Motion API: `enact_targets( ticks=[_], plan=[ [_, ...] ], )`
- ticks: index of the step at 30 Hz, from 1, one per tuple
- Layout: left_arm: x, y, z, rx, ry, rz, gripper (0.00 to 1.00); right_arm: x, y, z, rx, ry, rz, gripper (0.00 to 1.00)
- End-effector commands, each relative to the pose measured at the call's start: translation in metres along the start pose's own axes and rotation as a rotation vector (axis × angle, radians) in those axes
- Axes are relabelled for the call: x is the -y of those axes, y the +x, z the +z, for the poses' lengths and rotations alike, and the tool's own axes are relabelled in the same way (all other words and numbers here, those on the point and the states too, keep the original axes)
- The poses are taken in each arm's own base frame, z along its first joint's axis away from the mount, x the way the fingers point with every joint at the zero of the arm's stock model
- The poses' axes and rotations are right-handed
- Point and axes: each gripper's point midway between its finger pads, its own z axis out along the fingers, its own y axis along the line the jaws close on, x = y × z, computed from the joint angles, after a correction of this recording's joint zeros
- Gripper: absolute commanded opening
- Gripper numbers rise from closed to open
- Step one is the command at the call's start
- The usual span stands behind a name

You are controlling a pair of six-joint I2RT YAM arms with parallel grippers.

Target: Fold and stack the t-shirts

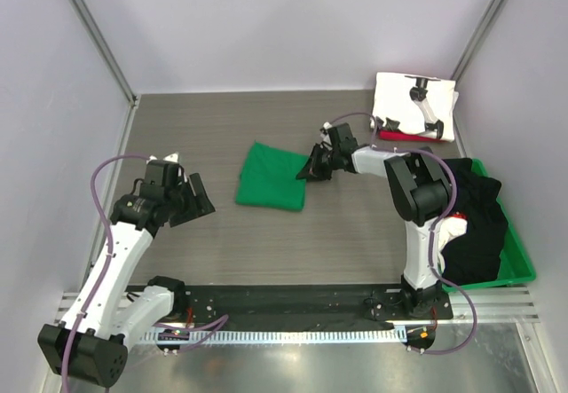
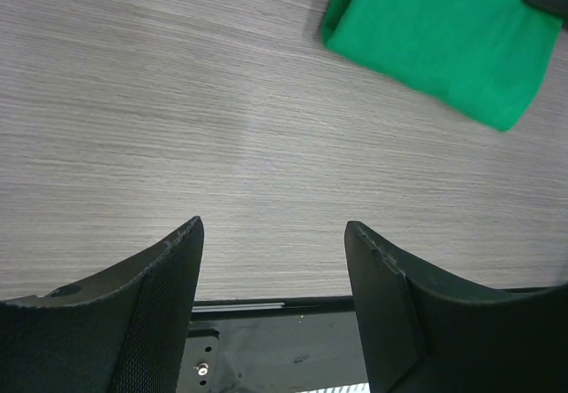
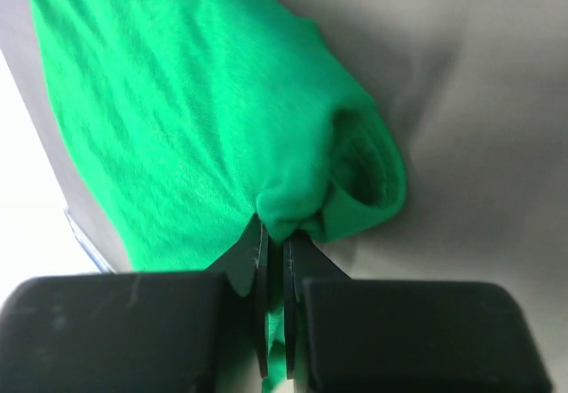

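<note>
My right gripper will go up, outward and to the right in the top view, over the folded white t-shirt [image 1: 412, 103], and let go, because the stack is there.
A folded bright green t-shirt [image 1: 272, 176] lies mid-table; it also shows in the left wrist view [image 2: 444, 34] and the right wrist view [image 3: 186, 118]. My right gripper [image 1: 312, 164] is shut on its right edge, cloth pinched between the jaws [image 3: 275, 233]. My left gripper [image 1: 182, 200] is open and empty, over bare table to the left of the shirt [image 2: 273, 233]. A folded white t-shirt with black print [image 1: 414, 105] lies at the back right on a red one [image 1: 399, 136]. Black t-shirts [image 1: 470, 220] are heaped in the bin.
A rigid green plastic bin [image 1: 522, 264] stands at the right edge beside the right arm's base. White walls enclose the table on the left, back and right. A black rail [image 1: 284, 300] runs along the near edge.
</note>
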Motion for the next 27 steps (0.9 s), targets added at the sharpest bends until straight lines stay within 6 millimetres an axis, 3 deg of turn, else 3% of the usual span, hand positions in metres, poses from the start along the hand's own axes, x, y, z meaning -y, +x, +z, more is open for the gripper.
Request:
enact_targets(
  ticks=[1, 2, 4, 5, 11, 17, 25, 27],
  plan=[
    [0.005, -0.008, 0.001, 0.037, 0.022, -0.002, 0.66, -0.013, 0.034, -0.026, -0.057, -0.013, -0.064, 0.01],
    [0.005, -0.009, 0.001, 0.038, 0.024, -0.003, 0.66, 0.0, 0.047, -0.031, -0.071, 0.021, -0.07, 0.01],
    [0.005, -0.009, 0.001, 0.042, 0.026, -0.003, 0.66, -0.003, 0.051, -0.048, -0.045, 0.027, -0.093, 0.01],
    [0.005, -0.009, 0.001, 0.045, 0.026, -0.002, 0.66, 0.006, 0.059, -0.051, -0.053, 0.047, -0.094, 0.01],
    [0.004, -0.012, -0.001, 0.064, 0.021, -0.009, 0.66, 0.012, 0.054, -0.068, -0.017, 0.101, -0.126, 0.01],
    [0.004, -0.014, -0.003, 0.08, 0.023, -0.006, 0.66, 0.018, 0.023, -0.092, 0.068, 0.144, -0.15, 0.01],
    [0.002, -0.016, -0.003, 0.093, 0.014, -0.01, 0.65, 0.016, -0.043, -0.14, 0.232, 0.256, -0.275, 0.01],
    [0.002, -0.016, -0.003, 0.095, 0.014, -0.013, 0.65, 0.023, -0.055, -0.151, 0.251, 0.322, -0.328, 0.01]
  ],
)
